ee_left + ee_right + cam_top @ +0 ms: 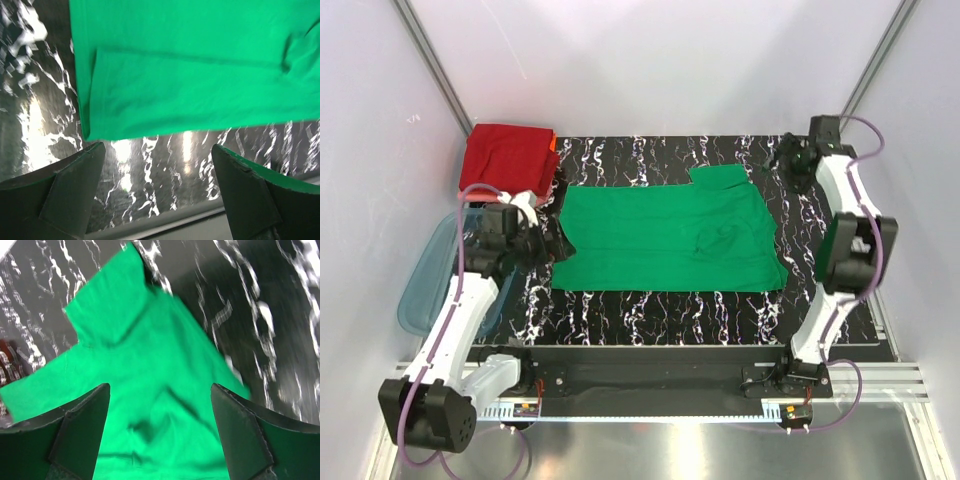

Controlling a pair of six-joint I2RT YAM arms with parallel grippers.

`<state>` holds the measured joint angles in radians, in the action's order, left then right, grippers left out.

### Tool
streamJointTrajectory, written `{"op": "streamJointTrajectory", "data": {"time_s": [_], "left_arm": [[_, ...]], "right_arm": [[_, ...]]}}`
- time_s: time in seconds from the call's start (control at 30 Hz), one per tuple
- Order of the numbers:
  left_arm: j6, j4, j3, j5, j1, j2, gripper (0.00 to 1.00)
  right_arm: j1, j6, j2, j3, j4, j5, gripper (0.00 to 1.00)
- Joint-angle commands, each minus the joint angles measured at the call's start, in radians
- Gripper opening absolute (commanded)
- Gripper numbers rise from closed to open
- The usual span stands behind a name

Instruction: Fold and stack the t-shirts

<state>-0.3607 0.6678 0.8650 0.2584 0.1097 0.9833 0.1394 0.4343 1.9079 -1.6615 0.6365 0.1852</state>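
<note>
The green sleeve sticks out unfolded, so I will move my right gripper left in the top view and down onto its far corner nearest the gripper.
The bright green t-shirt [665, 238] lies spread flat in the middle of the black marbled table, with one sleeve [717, 180] pointing to the back. A folded stack of dark red t-shirts [510, 155] sits at the back left, with a salmon-pink edge [553, 143] showing at its right side. My left gripper [556, 243] is open and empty at the shirt's left edge; the hem [100, 130] lies just ahead of it [157, 165]. My right gripper [773, 160] is open and empty, raised near the back right; it [160, 410] looks down on the green shirt [150, 390].
A translucent blue plastic tub [420, 285] stands on the table at its left edge, beside my left arm. White walls close in the back and sides. A metal rail [650, 400] runs along the near edge by the arm bases.
</note>
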Motion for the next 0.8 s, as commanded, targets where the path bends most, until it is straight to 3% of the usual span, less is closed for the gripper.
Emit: {"op": "streamJointTrajectory", "data": {"time_s": [0.0,0.33,0.57,0.77], "left_arm": [[0.054,-0.039,-0.061,0.07,0.004,-0.011,0.94],[0.065,-0.053,-0.064,0.062,0.007,-0.018,0.94],[0.062,-0.06,-0.069,0.071,0.005,-0.011,0.94],[0.062,-0.06,-0.07,0.059,0.005,-0.006,0.94]], "right_arm": [[-0.04,-0.104,0.164,-0.276,0.037,-0.023,0.87],[-0.101,-0.152,0.814,-1.072,0.246,-0.109,0.81],[-0.124,-0.112,0.898,-1.097,0.149,-0.047,0.75],[-0.173,-0.105,0.925,-1.06,0.146,-0.032,0.62]]}}
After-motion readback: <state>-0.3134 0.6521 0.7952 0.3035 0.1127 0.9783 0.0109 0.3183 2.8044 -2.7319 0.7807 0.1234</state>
